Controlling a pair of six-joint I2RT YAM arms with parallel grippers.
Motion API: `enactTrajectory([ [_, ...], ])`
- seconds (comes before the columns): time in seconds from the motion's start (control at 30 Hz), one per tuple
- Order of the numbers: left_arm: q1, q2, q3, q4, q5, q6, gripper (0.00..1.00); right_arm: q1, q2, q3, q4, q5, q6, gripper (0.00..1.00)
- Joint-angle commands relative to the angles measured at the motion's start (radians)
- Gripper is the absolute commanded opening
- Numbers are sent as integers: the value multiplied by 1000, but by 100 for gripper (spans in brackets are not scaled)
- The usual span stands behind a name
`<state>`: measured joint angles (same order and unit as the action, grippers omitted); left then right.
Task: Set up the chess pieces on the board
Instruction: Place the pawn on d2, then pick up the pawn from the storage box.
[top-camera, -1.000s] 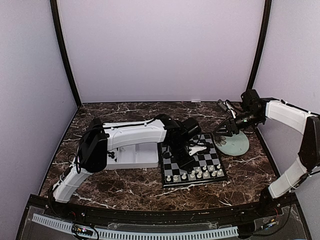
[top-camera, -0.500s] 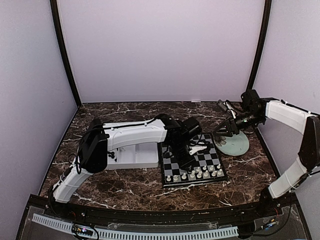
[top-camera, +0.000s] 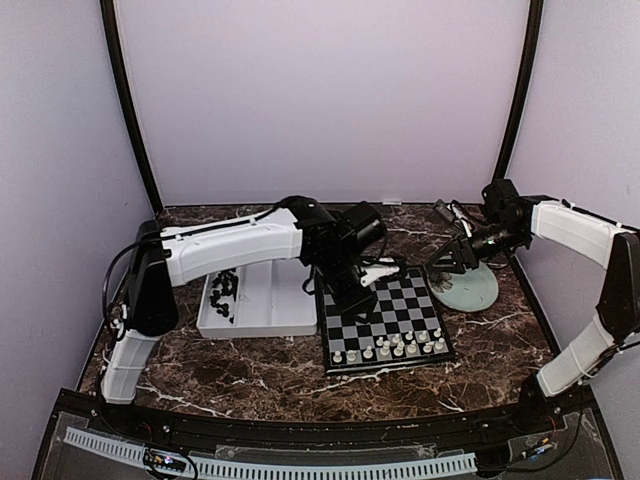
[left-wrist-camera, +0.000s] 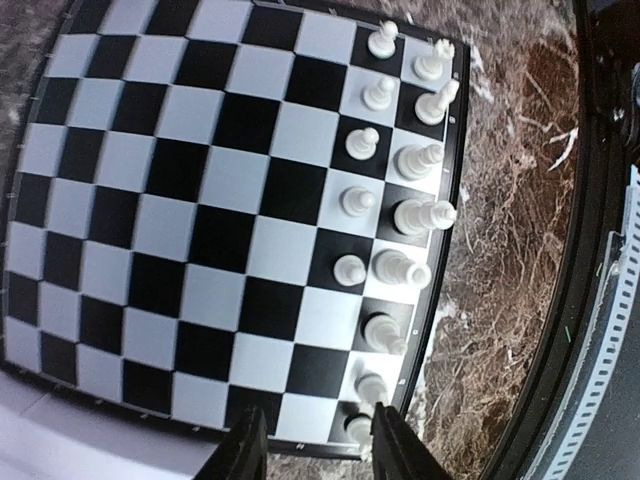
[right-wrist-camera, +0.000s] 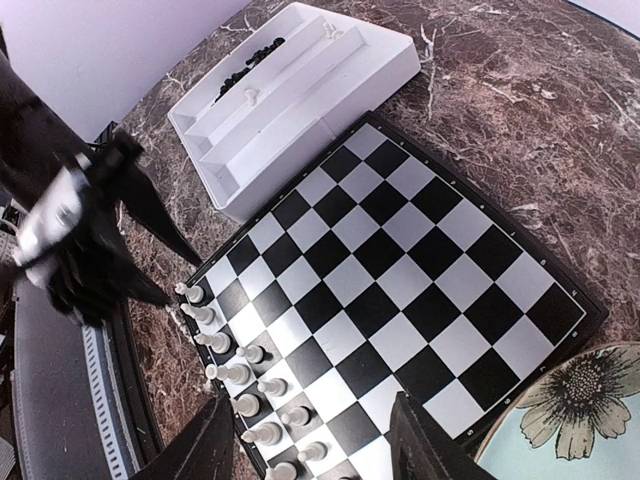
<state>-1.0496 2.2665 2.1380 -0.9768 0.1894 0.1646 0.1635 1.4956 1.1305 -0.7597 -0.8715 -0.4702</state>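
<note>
The board's front white row still has empty squares, so my left gripper will go to the left in the top view and down onto the white piece in the middle of the tray next.
The board (top-camera: 400, 305) lies mid-table with white chess pieces (top-camera: 390, 348) in two rows along its near edge. Black chess pieces (top-camera: 222, 292) lie heaped in the white tray's left end. My left gripper (top-camera: 380, 278) hangs open above the board's far-left corner, holding nothing. In the left wrist view the board (left-wrist-camera: 200, 200) fills the frame, the white pieces (left-wrist-camera: 420, 213) stand in two columns at the right, and the gripper (left-wrist-camera: 318, 452) is empty. My right gripper (top-camera: 447, 262) hovers open over the plate's left edge; in its view the gripper (right-wrist-camera: 312, 445) looks down on the board (right-wrist-camera: 400, 250) and white pieces (right-wrist-camera: 235, 373).
The white tray (top-camera: 270, 318) sits left of the board, also in the right wrist view (right-wrist-camera: 330, 75) with black pieces (right-wrist-camera: 255, 60) in it. A pale green flowered plate (top-camera: 475, 290) lies right of the board. Booth walls and dark corner posts surround the marble table.
My left arm rose and drew back left from the board's middle toward its far-left corner, and its jaws opened. The tray's black pieces came into view. The right arm stayed still.
</note>
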Motion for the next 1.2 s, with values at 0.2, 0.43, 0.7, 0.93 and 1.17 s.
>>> enactTrajectory([
  [0.2, 226, -348, -290, 35, -125, -48, 35, -2, -30, 2, -2, -12, -11, 55],
  [0.43, 302, -419, -580, 131, -230, 227, 33, -2, -20, 1, 5, -23, -10, 55],
  [0.7, 378, -324, -570, 140, -326, 312, 31, -2, -23, -8, 6, -27, -14, 55],
  [0.93, 396, -294, -608, 139, -404, 360, 33, -2, -26, -15, 5, -36, -19, 55],
  [1.17, 398, -258, -660, 181, -461, 403, 39, -2, -10, -12, 3, -53, -25, 55],
])
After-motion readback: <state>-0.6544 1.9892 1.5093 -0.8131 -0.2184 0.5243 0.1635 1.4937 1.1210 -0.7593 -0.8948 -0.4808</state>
